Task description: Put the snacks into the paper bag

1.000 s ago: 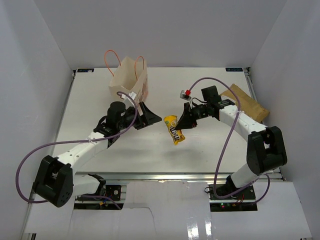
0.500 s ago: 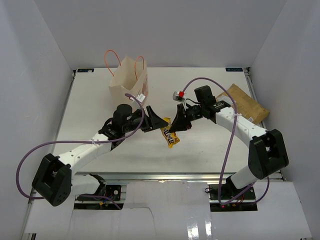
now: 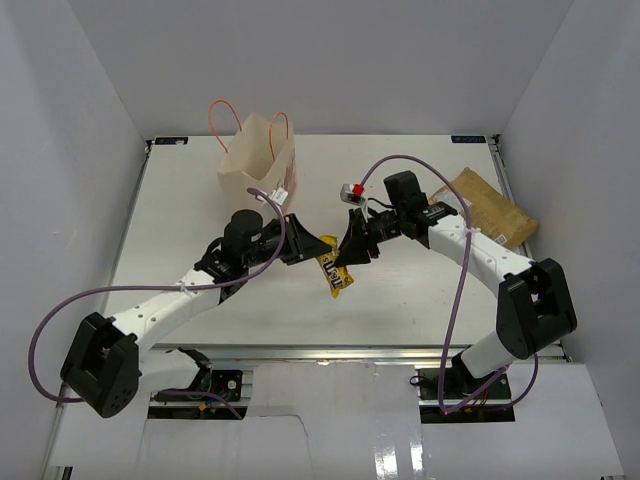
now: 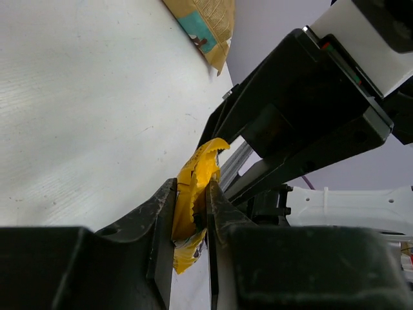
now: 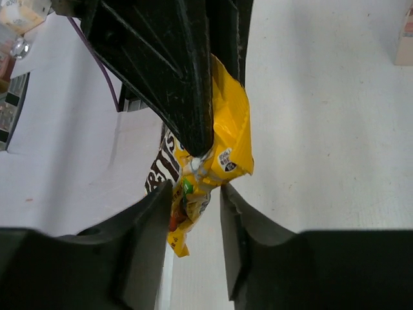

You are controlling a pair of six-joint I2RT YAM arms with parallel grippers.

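Observation:
The paper bag's opening (image 3: 256,158) is outward, so the robot's left gripper should next lift up and swing outward over the paper bag's upright sides to release the packet (image 3: 336,273) inside.
A yellow snack packet (image 3: 336,273) hangs above the table between both grippers. My left gripper (image 3: 320,250) is shut on its crinkled top edge (image 4: 204,163), with both fingers pressing the wrapper. My right gripper (image 3: 349,252) faces it from the right and stands open around the packet (image 5: 227,132), with a gap beside one finger (image 5: 240,213). The cream paper bag (image 3: 258,160) with orange handles stands upright at the back left, behind the left arm. A tan-brown pouch (image 3: 497,206) lies flat at the right edge, and its corner (image 4: 205,24) shows in the left wrist view.
White walls close in the table on the left, back and right. The metal rail (image 3: 330,352) of the arm bases runs along the near edge. Purple cables (image 3: 455,280) loop from both arms.
My left gripper has closed on the yellow packet's top. My right gripper has let go and opened. The right gripper and the packet have shifted slightly to the left, and the left gripper to the right.

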